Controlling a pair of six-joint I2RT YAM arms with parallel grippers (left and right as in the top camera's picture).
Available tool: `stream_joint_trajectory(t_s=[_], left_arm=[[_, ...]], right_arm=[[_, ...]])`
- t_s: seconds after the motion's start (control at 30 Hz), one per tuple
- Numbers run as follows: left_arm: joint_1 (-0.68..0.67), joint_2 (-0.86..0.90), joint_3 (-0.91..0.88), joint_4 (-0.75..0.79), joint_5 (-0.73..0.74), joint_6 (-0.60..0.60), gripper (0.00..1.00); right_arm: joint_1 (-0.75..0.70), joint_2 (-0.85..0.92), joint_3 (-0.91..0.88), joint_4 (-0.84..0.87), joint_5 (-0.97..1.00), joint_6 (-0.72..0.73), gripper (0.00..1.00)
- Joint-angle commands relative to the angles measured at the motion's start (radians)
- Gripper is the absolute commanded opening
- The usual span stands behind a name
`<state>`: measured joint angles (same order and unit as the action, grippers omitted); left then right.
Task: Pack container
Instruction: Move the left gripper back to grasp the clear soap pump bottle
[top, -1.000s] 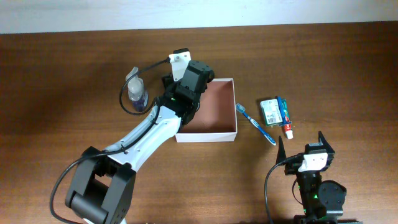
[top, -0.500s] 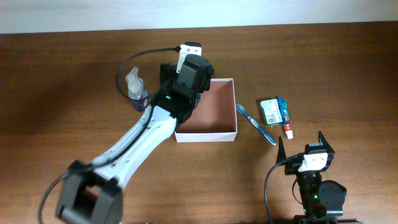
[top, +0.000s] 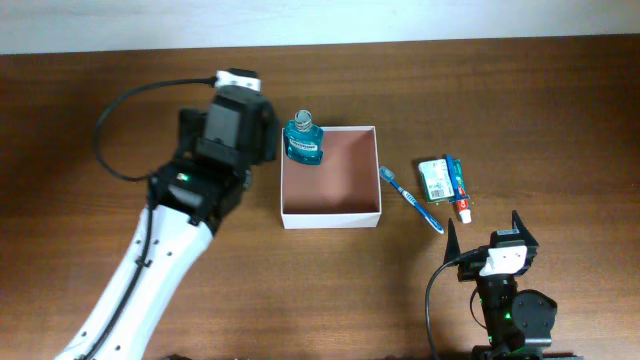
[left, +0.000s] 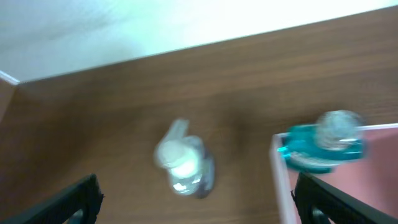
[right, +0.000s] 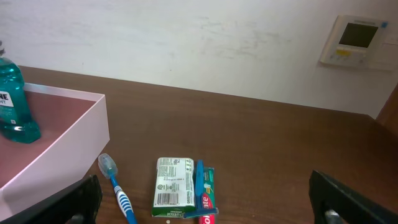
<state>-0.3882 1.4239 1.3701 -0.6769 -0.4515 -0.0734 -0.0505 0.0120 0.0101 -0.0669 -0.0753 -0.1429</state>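
The robot's open left gripper should move down over the pale top of the clear spray bottle (left: 184, 165), since the bottle stands below the gripper, between its fingers in the wrist view.
The container (top: 331, 216) is a white box with a pinkish inside, at mid-table. A teal mouthwash bottle (top: 303, 143) stands upright in its back left corner and also shows in the left wrist view (left: 323, 140) and the right wrist view (right: 13, 93). My left gripper (top: 237, 128) is open and empty, just left of the container. A clear spray bottle (left: 184, 165) stands ahead of the left gripper (left: 200, 206), outside the container's wall (left: 277, 182); my arm hides it from overhead. My right gripper (top: 484, 229) is open and empty near the front edge.
Right of the container lie a blue toothbrush (top: 411, 199), a green-and-white packet (top: 434, 178) and a toothpaste tube (top: 461, 196). In the right wrist view a blue razor (right: 199, 185) lies beside the packet (right: 174, 186), over the toothpaste tube. A wall runs behind the table.
My left arm has swung left, off the container. The teal bottle now stands uncovered in the container's back left corner. The arm now covers the spray bottle. The right arm has not moved.
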Motion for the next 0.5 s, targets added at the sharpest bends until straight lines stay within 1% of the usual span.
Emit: stream_joint_trajectory(t_s=[0.0,0.03,0.13,0.23,0.3,0.37,0.47], left_arm=[[0.1,0.017,0.01,-0.021,0.164,0.053,0.99],[0.136,0.023,0.01,-0.02,0.254,0.084,0.99],[0.223,0.045,0.009,-0.019,0.429,0.132,0.99],[0.299,0.079,0.006,-0.02,0.476,0.131,0.98],[0.326,0.108,0.005,-0.02,0.505,0.131,0.98],[0.337,0.143,0.005,-0.02,0.542,0.131,0.95],[0.331,0.188,0.005,-0.015,0.552,0.133,0.91]], right_arm=[[0.006,-0.006,-0.005,-0.005,0.002,-0.006,0.98],[0.006,-0.006,-0.005,-0.005,0.002,-0.006,0.99],[0.006,-0.006,-0.005,-0.005,0.002,-0.006,0.99],[0.006,-0.006,-0.005,-0.005,0.002,-0.006,0.99],[0.006,-0.006,-0.005,-0.005,0.002,-0.006,0.99],[0.006,-0.006,-0.005,-0.005,0.002,-0.006,0.99],[0.006,-0.006,-0.005,-0.005,0.002,-0.006,0.98]])
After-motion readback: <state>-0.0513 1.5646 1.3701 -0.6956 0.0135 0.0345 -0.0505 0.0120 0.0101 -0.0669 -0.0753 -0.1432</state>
